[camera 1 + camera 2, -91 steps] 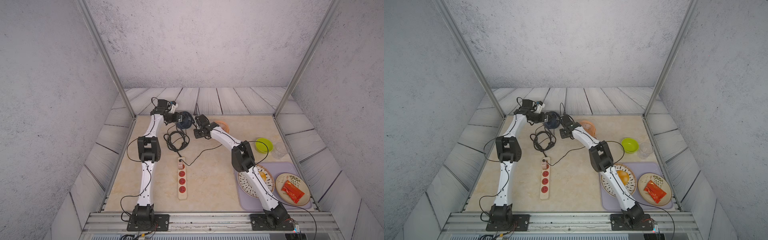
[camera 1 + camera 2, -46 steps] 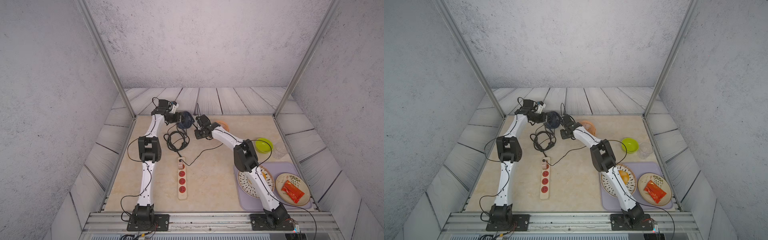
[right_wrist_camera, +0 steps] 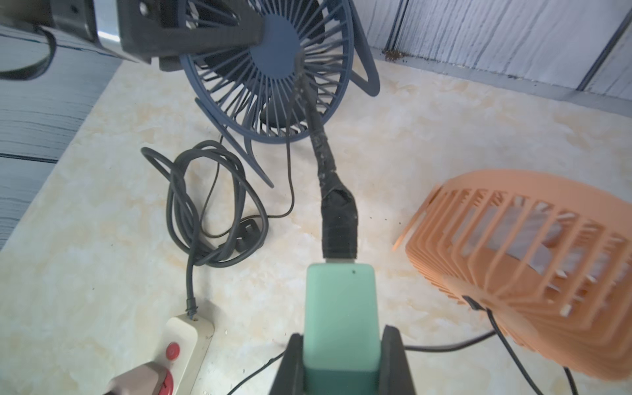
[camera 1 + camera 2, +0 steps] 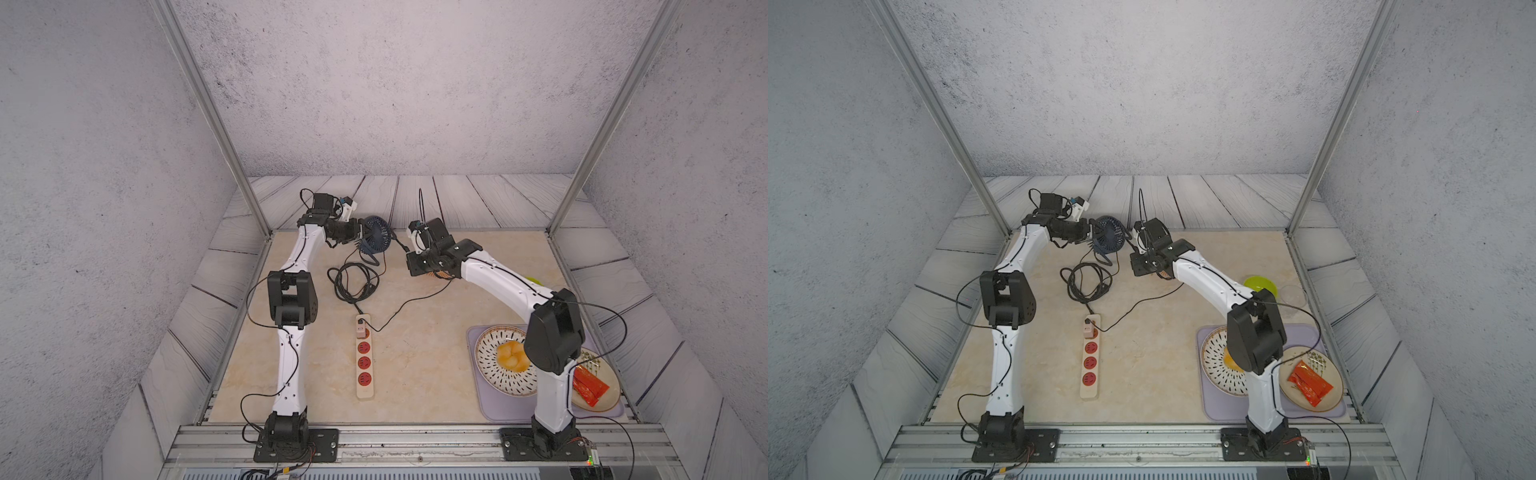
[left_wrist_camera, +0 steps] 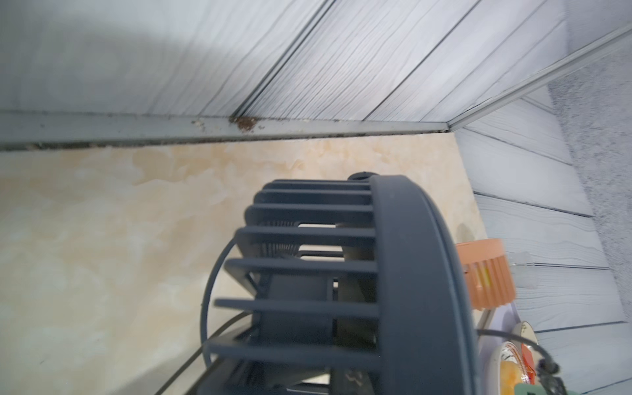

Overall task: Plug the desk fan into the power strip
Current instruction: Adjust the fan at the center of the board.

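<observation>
I will next pull the desk fan back toward the orange basket with my left gripper and let go of it beside the coiled cord, since the tabletop is clear there.
The dark blue desk fan [image 4: 376, 239] [image 4: 1109, 235] stands at the back of the table. My left gripper [image 4: 356, 237] is shut on its head, with one finger [image 3: 205, 27] lying across the front grille. The fan's rim [image 5: 410, 273] takes up the lower middle of the left wrist view. My right gripper [image 3: 342, 355] [image 4: 417, 268] is shut on a green plug [image 3: 340, 307]. A taped black cable [image 3: 321, 150] runs from it to the fan. The cream power strip [image 4: 365, 361] [image 4: 1090, 361] [image 3: 186, 335] lies mid-table, and a pink plug [image 4: 362, 332] sits in its first red socket.
The strip's coiled black cord [image 4: 353, 280] [image 3: 205, 205] lies between the fan and the strip. An orange basket [image 3: 530, 266] rests under my right wrist. At the right are a purple mat [image 4: 478, 399] with two plates, a green bowl [image 4: 1260, 286] and a clear cup [image 4: 1293, 295].
My left gripper has closed onto the blue fan's head. My right gripper has closed on the green plug, and its elbow has shifted far to the right.
</observation>
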You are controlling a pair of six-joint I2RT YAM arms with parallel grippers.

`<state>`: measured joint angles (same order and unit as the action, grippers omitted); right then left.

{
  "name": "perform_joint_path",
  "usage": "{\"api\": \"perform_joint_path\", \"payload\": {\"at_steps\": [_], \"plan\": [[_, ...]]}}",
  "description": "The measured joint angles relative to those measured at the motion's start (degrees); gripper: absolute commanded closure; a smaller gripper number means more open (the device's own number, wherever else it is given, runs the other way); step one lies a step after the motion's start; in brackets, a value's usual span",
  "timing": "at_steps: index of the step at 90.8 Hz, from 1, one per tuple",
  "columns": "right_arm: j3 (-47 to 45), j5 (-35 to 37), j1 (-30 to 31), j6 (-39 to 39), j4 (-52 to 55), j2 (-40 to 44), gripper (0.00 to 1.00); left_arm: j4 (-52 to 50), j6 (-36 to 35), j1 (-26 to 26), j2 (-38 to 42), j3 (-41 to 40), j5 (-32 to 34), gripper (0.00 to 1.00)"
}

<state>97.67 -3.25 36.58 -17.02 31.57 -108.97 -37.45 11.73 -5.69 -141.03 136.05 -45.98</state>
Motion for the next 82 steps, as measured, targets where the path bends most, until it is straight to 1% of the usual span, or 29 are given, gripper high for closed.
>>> {"api": "perform_joint_path", "payload": {"at_steps": [15,35,51,66,82], "plan": [[-12.22,-1.25,0.11,-0.37,1.03,11.61,1.00,1.77,0.11,-1.70,3.02,-1.46,-0.70,0.77],[-24.44,-3.65,0.11,0.02,4.48,27.28,1.00,1.90,-1.20,-5.22,3.02,-5.38,-0.85,0.78],[-29.73,-7.13,0.11,1.38,10.67,39.41,1.00,2.21,-3.58,-7.56,3.02,-9.51,-1.51,0.80],[-34.77,-12.96,0.11,2.14,16.24,49.77,1.00,3.61,-4.68,-7.87,4.17,-16.96,-0.70,0.80],[-38.40,-19.80,0.11,2.01,23.28,59.74,1.00,4.42,-5.22,-7.82,4.22,-17.94,0.31,0.80]]}}
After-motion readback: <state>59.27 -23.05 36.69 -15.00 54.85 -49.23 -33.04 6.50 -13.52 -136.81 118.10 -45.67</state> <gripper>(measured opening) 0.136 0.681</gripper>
